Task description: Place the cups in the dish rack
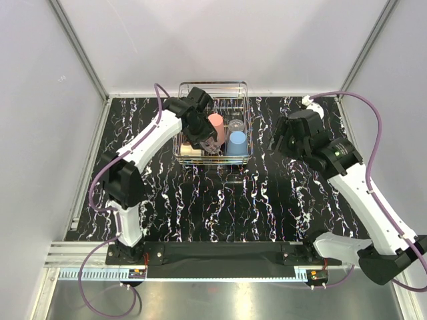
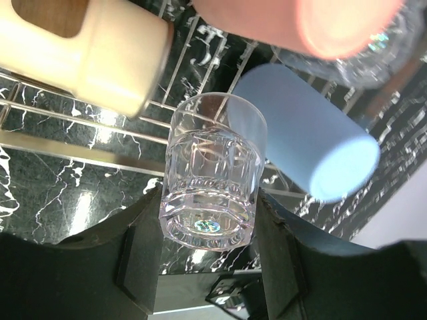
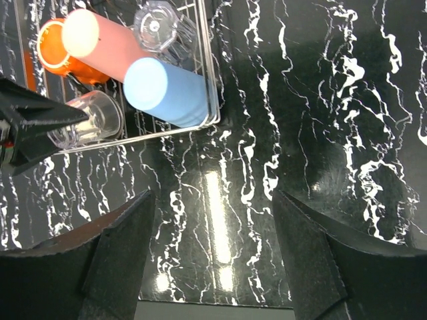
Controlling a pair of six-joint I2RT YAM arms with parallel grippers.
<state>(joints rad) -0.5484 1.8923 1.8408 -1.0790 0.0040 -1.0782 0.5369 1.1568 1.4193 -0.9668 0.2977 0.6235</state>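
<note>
The gap beside the beige cup shows bare wires, so my left gripper next needs to move down and toward the light blue cup (image 1: 237, 143) into that gap and release the glass.
The dish rack (image 1: 244, 89) is a silver wire basket at the back middle of the table. In it are a salmon-pink tumbler (image 1: 216, 125), a light blue cup (image 1: 237, 143), a clear glass (image 1: 236, 125) and a beige cup (image 1: 189, 152). My left gripper (image 1: 208, 144) reaches into the rack's near side and is shut on a second clear glass (image 2: 210, 173), gripping its base. The right wrist view shows that glass (image 3: 90, 120) inside the rack's near edge, beside an orange mug (image 3: 53, 53). My right gripper (image 3: 213, 253) is open and empty over the table, right of the rack.
The table (image 1: 267, 200) is black marble with white veins. The rack's wire edge (image 3: 215, 100) lies to the upper left of my right fingers. White enclosure walls (image 1: 40, 133) stand at the left, right and back. A metal rail (image 1: 220, 267) runs along the near edge.
</note>
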